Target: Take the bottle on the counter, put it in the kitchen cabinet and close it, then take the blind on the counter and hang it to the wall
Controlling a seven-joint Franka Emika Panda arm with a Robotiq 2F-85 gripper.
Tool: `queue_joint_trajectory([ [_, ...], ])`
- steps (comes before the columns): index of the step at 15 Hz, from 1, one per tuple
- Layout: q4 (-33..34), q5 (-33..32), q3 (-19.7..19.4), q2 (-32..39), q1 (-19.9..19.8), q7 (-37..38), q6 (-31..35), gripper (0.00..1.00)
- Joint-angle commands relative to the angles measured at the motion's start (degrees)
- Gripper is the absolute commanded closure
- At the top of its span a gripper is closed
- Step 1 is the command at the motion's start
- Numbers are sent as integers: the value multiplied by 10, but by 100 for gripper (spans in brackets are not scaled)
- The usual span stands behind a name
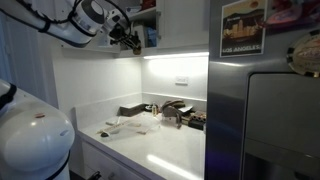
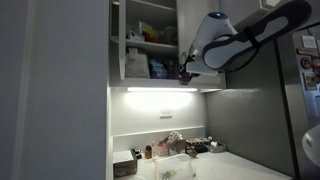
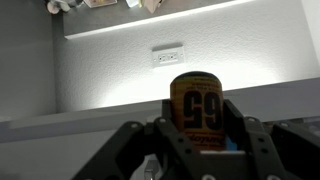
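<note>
My gripper will next lift the bottle and carry it outward onto the cabinet's bottom shelf (image 2: 160, 75) to let go of it, because the gripper is still at the cabinet's lower front edge.
My gripper (image 3: 197, 135) is shut on the bottle (image 3: 197, 105), an amber-brown bottle with a printed label; this wrist view stands upside down. In both exterior views the gripper (image 1: 128, 38) (image 2: 186, 72) is raised high, at the lower front edge of the open kitchen cabinet (image 2: 150, 40) (image 1: 150, 30). The bottle is small but can be made out in the gripper in those views. A pale floppy bundle lies on the white counter (image 1: 170, 155) (image 2: 215, 172) below. The wall (image 1: 110, 80) carries a white outlet plate (image 1: 182, 81) (image 2: 166, 115) (image 3: 166, 55).
The cabinet shelves hold boxes and packets (image 2: 160, 66). Dark grey items (image 1: 178, 112) stand at the back of the counter. A dark box (image 2: 125, 165) stands on the counter. A steel fridge (image 1: 265, 110) with a poster stands beside the counter.
</note>
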Motion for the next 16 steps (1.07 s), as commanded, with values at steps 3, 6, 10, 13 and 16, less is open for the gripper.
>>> queue_joint_trajectory([
  [3, 77, 0, 43, 50, -63, -6, -4, 73],
  [6, 109, -4, 58, 73, -79, -4, -7, 73],
  [10, 153, -16, 78, 101, -97, 7, -11, 73],
  [13, 186, -28, 90, 123, -108, 10, -17, 73],
  [16, 216, -47, 100, 147, -117, 12, -29, 73],
])
